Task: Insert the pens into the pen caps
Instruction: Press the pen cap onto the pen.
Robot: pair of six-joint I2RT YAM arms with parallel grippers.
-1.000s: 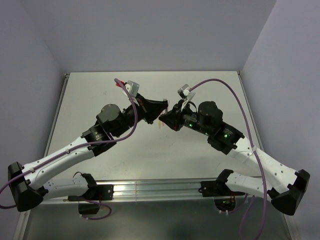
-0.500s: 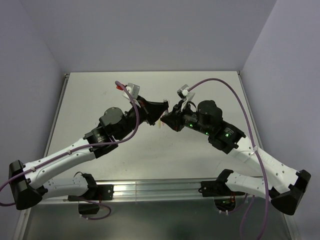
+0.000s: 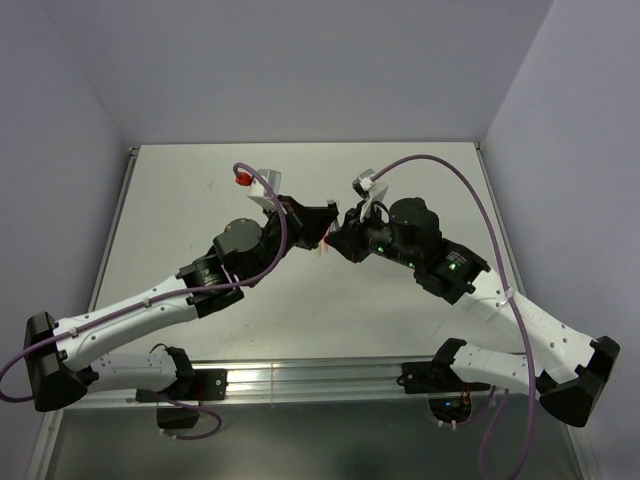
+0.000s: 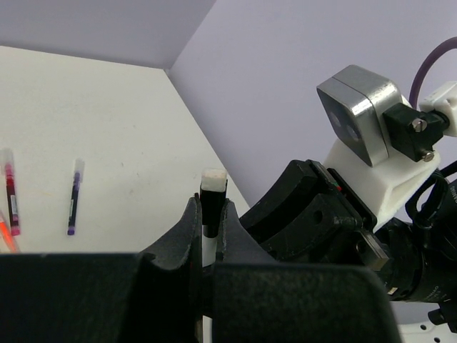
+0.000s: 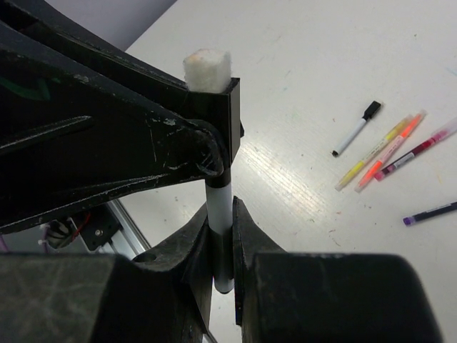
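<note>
I should next turn my left gripper downward, lower the pen to the tabletop beside the other white-black pen and let it go, because the pen's body is in the black cap.
My left gripper is shut on a black pen cap with a white felt end. My right gripper is shut on the white barrel of a white-black pen. The barrel's upper end sits in that cap. In the top view both grippers meet tip to tip above the table's middle, left and right. Other pens lie on the table: a white-black one, yellow, orange, red and purple.
The left wrist view shows the red pen and the purple pen lying near the table's middle, and the right wrist's camera housing close by. A metal rail runs along the table's near edge.
My left arm has sunk only slightly, its gripper still meeting the right gripper. The right arm has barely moved.
</note>
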